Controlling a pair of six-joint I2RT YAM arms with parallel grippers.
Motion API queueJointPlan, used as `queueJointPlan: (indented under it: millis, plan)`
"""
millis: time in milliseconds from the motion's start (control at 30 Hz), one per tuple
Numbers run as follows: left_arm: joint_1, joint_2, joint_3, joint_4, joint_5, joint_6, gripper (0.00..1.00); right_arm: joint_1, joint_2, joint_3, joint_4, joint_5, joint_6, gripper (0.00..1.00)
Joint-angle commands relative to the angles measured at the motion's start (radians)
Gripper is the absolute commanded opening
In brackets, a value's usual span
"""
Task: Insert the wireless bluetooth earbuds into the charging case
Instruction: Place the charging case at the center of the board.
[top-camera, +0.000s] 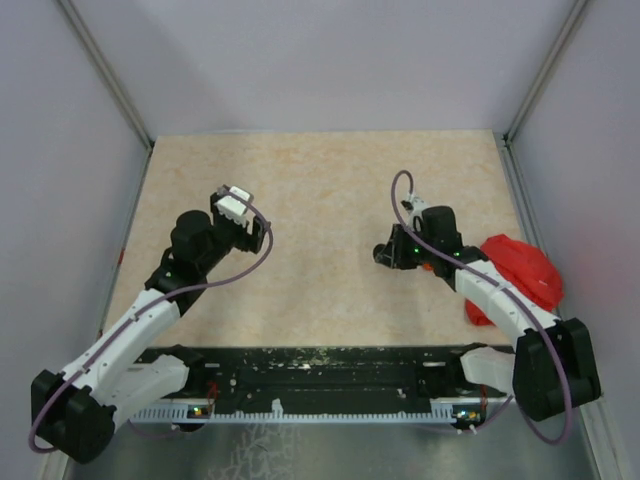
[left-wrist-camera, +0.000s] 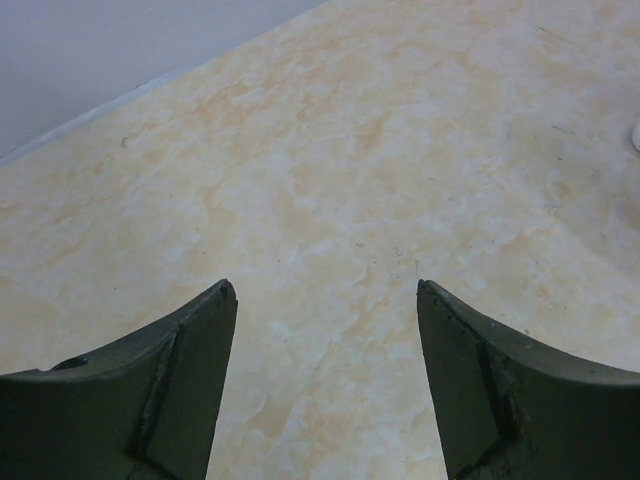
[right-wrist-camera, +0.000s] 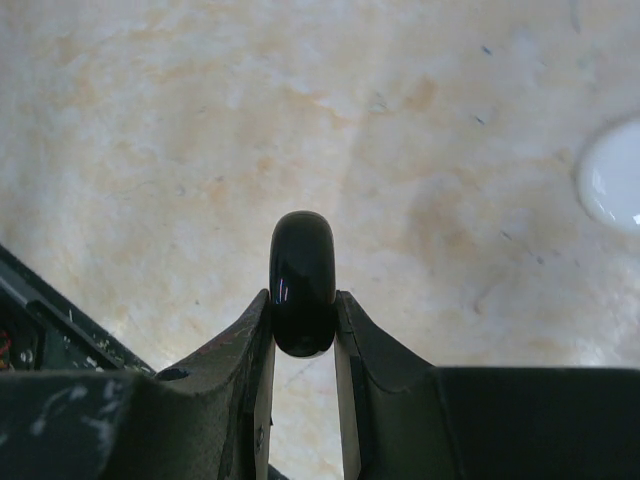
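Note:
The robot's right gripper holds the black case (right-wrist-camera: 303, 284) above the table. It should next lower it toward the right in the top view and let go of it beside the white case (right-wrist-camera: 612, 176).
My right gripper (right-wrist-camera: 302, 300) is shut on a glossy black rounded charging case (right-wrist-camera: 302, 270), held edge-on between the fingertips just above the table. In the top view this gripper (top-camera: 386, 255) is right of the table's middle, with a small orange spot (top-camera: 427, 266) beside it that is too small to identify. My left gripper (top-camera: 240, 212) is open and empty over the left half of the table; in the left wrist view (left-wrist-camera: 327, 290) only bare tabletop lies between its fingers. No earbud shows clearly in any view.
A white round case (right-wrist-camera: 612, 178) lies on the table to the right of the right gripper. A big red cloth-like lump (top-camera: 520, 270) sits at the right edge by the right arm. Grey walls enclose the beige tabletop (top-camera: 320, 190).

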Motion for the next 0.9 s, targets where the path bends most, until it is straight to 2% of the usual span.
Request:
queueJointPlan:
  millis: [0,167,233,300,533,633,700,867]
  plan:
    - [0.021,-0.026,-0.004,0.007,-0.100,-0.052,0.81,-0.135,-0.060,-0.122,0.118,0.028,0.217,0.00]
    - [0.051,-0.037,0.004,-0.005,-0.118,-0.102,0.87,-0.261,-0.027,-0.220,0.208,0.026,0.313,0.00]
    - [0.066,-0.038,0.007,-0.006,-0.124,-0.128,0.98,-0.286,-0.004,-0.241,0.252,0.033,0.340,0.01]
    - [0.081,-0.041,0.007,0.000,-0.121,-0.151,1.00,-0.292,0.029,-0.241,0.270,0.060,0.358,0.03]
    - [0.115,-0.062,0.011,0.005,-0.180,-0.218,1.00,-0.308,0.101,-0.243,0.282,0.124,0.372,0.20]
    - [0.125,-0.069,0.021,-0.003,-0.208,-0.243,1.00,-0.311,0.118,-0.230,0.242,0.140,0.361,0.31]
    - [0.130,-0.076,0.025,-0.009,-0.217,-0.253,1.00,-0.310,0.113,-0.228,0.218,0.144,0.351,0.38]
    - [0.133,-0.119,0.019,0.002,-0.206,-0.264,1.00,-0.310,0.043,-0.232,0.141,0.157,0.332,0.49]
